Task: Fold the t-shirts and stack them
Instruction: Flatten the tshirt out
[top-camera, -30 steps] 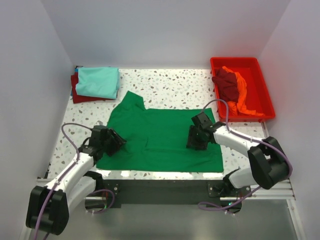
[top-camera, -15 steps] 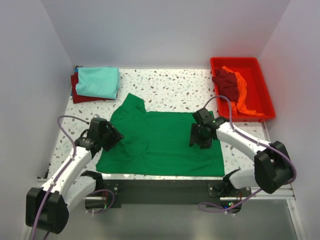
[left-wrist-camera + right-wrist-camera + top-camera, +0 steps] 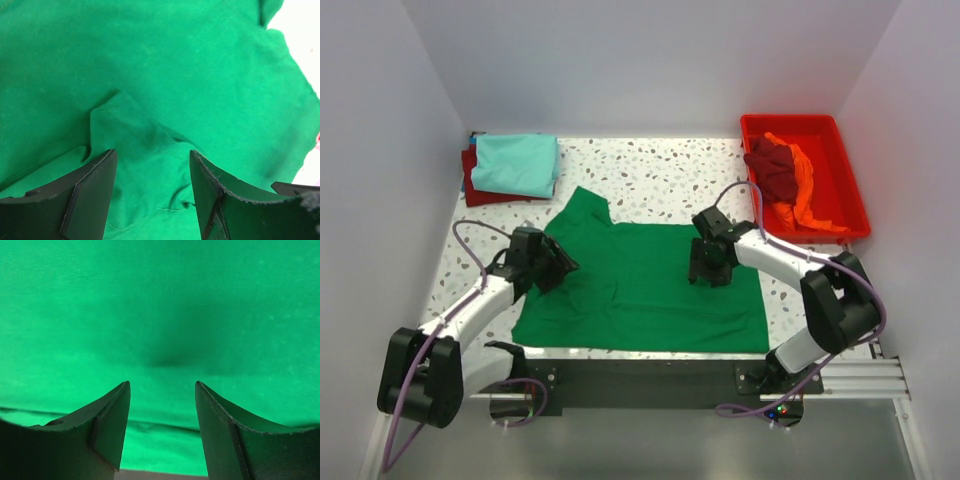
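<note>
The green shirt's far corner by the red tray is outward of the right gripper's open fingers, so the right gripper should next move outward and close on that corner.
A bright green t-shirt (image 3: 640, 280) lies spread on the speckled table, one sleeve (image 3: 585, 205) sticking out at the back left. My left gripper (image 3: 557, 266) is open over the shirt's left edge; the left wrist view shows a folded sleeve flap (image 3: 135, 130) between its fingers (image 3: 95, 190). My right gripper (image 3: 705, 272) is open low over the shirt's right part, only smooth green cloth (image 3: 160, 315) under it. A light teal shirt (image 3: 517, 163) lies folded on a dark red one (image 3: 480, 188) at the back left. Dark red (image 3: 772, 168) and orange (image 3: 802, 195) shirts lie crumpled in the tray.
A red plastic tray (image 3: 845, 165) stands at the back right. White walls close the table on the left, back and right. The table's front edge runs just below the green shirt's hem (image 3: 640, 345).
Both grippers have moved away from the front, towards the back of the shirt, the right one also leftward. The shirt's left part has shifted and flattened a little.
</note>
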Available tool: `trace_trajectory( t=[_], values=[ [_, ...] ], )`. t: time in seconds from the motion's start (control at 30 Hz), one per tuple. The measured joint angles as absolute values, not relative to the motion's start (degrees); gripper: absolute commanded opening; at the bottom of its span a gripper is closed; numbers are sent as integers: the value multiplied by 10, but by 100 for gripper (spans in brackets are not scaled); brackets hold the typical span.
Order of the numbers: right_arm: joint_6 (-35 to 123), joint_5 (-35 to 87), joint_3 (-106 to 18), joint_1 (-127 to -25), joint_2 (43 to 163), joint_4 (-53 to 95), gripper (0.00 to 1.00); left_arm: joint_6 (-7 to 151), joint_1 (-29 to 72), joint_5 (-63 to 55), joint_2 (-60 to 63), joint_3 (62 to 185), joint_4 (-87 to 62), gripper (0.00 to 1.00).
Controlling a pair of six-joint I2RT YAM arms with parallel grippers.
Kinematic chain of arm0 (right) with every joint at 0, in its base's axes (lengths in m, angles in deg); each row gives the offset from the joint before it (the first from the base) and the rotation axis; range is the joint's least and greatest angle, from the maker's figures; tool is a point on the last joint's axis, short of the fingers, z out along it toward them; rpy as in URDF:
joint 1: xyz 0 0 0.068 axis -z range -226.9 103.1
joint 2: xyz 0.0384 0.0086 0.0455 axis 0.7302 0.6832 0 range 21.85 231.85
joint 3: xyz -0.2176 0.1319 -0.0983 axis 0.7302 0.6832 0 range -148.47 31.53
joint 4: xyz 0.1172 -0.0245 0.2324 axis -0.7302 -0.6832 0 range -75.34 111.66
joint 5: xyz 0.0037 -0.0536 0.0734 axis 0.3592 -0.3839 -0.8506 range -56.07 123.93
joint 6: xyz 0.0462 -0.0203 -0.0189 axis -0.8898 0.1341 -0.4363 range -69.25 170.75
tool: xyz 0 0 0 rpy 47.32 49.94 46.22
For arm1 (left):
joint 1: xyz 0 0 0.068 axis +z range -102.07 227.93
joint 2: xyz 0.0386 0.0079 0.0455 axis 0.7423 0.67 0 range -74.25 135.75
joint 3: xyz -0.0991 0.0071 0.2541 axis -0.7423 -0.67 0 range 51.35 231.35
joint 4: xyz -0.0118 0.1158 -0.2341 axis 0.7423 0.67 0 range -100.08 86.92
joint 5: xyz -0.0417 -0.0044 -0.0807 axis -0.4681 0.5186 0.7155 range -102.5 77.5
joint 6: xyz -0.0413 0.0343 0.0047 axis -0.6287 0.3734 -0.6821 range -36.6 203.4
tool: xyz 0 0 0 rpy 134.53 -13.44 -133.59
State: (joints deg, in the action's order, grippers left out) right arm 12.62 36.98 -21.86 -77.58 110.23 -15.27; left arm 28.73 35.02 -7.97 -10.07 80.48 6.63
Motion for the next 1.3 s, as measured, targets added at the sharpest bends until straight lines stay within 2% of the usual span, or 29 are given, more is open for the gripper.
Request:
trace_trajectory(
  t=[0.37,0.9,1.1,1.3],
  values=[
    [131,358,-191,-776,1127,-126,58,290,350,-94,-106,754,38,65],
    [122,329,-155,-777,1093,-91,58,294,348,-130,-168,734,83,65],
    [124,349,-193,-780,1089,-162,59,323,348,-140,-136,790,108,66],
    [169,432,-327,-760,1085,-222,57,366,348,-159,-117,903,110,67]
  ],
)
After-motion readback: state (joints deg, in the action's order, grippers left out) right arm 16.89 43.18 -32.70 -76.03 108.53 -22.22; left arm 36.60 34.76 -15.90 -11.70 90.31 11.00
